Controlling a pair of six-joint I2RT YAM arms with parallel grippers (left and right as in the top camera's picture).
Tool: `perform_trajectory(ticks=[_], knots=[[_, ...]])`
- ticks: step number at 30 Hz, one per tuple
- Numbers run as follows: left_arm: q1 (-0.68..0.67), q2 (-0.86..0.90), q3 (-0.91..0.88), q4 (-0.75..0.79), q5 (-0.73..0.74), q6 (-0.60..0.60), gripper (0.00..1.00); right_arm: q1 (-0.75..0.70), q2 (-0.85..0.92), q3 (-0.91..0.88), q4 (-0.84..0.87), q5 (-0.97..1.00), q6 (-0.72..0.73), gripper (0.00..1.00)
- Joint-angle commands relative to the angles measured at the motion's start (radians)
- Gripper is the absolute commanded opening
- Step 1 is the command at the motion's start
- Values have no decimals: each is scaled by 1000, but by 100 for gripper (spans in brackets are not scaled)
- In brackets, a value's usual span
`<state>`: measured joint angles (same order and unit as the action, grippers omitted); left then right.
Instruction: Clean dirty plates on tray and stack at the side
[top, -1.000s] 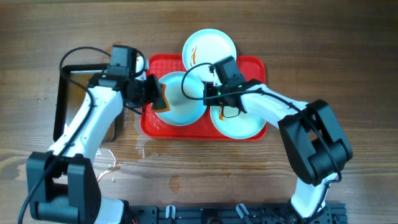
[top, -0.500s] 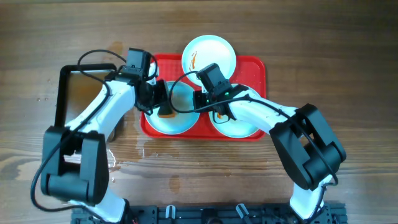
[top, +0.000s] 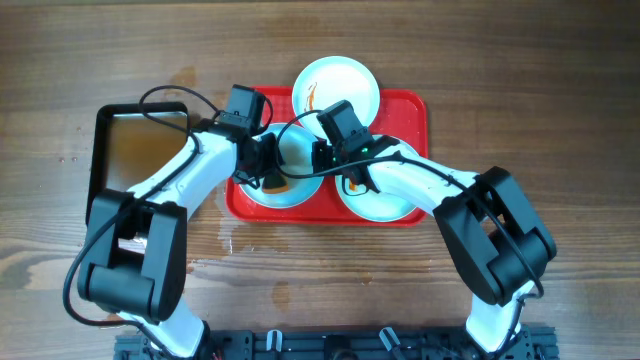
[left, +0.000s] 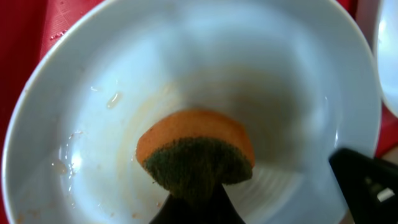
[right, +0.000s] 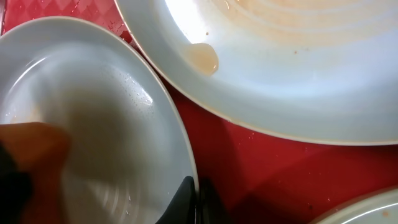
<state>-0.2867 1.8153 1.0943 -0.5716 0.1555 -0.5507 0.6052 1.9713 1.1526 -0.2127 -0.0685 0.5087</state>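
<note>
Bare tabletop lies beside the tray (top: 412, 112), to the right of my right gripper in the overhead view, so I will lift the plate across, lower it and release.
The red tray (top: 412, 112) holds three pale plates. The far plate (top: 336, 85) has orange sauce smears. The near-right plate (top: 385, 198) lies under my right arm. My left gripper (top: 268, 172) is shut on an orange sponge with a green scouring face (left: 196, 149), pressed into the wet near-left plate (left: 124, 74). My right gripper (right: 194, 194) is shut on that plate's right rim (right: 180, 143). In the right wrist view the far plate (right: 280, 74) shows a sauce blob (right: 204, 57).
A black-rimmed metal pan (top: 140, 140) stands left of the tray. Water puddles (top: 200, 245) lie on the wooden table in front of the pan. My two arms meet over the tray's left half.
My left gripper has carried the sponge rightward from the plate's left edge to its middle. My right gripper shifted a little left with the plate's rim in its hold.
</note>
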Motion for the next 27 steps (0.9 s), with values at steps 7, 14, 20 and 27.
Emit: perform_trajectory(ticks=[7, 14, 20, 27], knots=[[-58, 5, -176, 219, -53, -167, 4, -2, 15, 21, -2, 25, 25, 4], [-42, 4, -171, 71, -398, -161, 4, -2, 15, 21, -9, 25, 25, 4], [-31, -30, -105, 2, -584, -155, 4, -2, 15, 21, -8, 25, 24, 4], [-31, -199, -10, 2, -584, -70, 4, -2, 15, 21, -12, 24, 14, 4]])
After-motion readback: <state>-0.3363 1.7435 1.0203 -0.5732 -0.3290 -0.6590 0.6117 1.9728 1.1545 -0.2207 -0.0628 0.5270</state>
